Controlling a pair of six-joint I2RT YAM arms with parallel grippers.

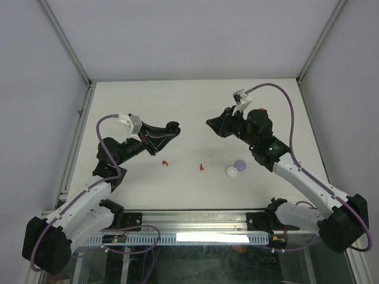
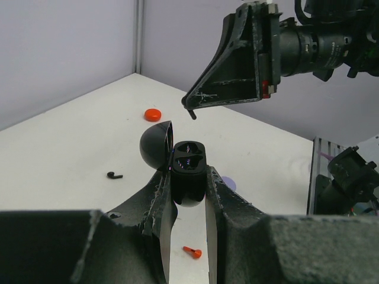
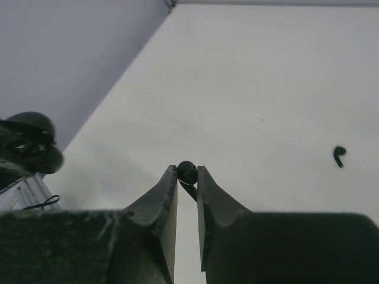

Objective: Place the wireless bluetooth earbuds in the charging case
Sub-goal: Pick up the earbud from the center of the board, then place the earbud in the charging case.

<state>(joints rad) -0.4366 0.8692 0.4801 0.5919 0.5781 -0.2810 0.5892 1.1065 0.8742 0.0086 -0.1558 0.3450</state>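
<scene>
My right gripper will carry the earbud left in the top view, tilting level, into an empty socket, as the open charging case lies that way.
My left gripper is shut on an open black charging case, lid tipped to the left, two empty sockets facing up, held above the table. My right gripper is shut on a black earbud, and in the left wrist view the bud hangs a little above the open case. A second black earbud lies on the table, also seen in the left wrist view. Two red earbuds lie on the table nearer the arm bases.
A lilac round case and a white one sit right of centre. A red round case lies farther back, partly behind the right arm in the top view. Walls enclose the table at the back and sides.
</scene>
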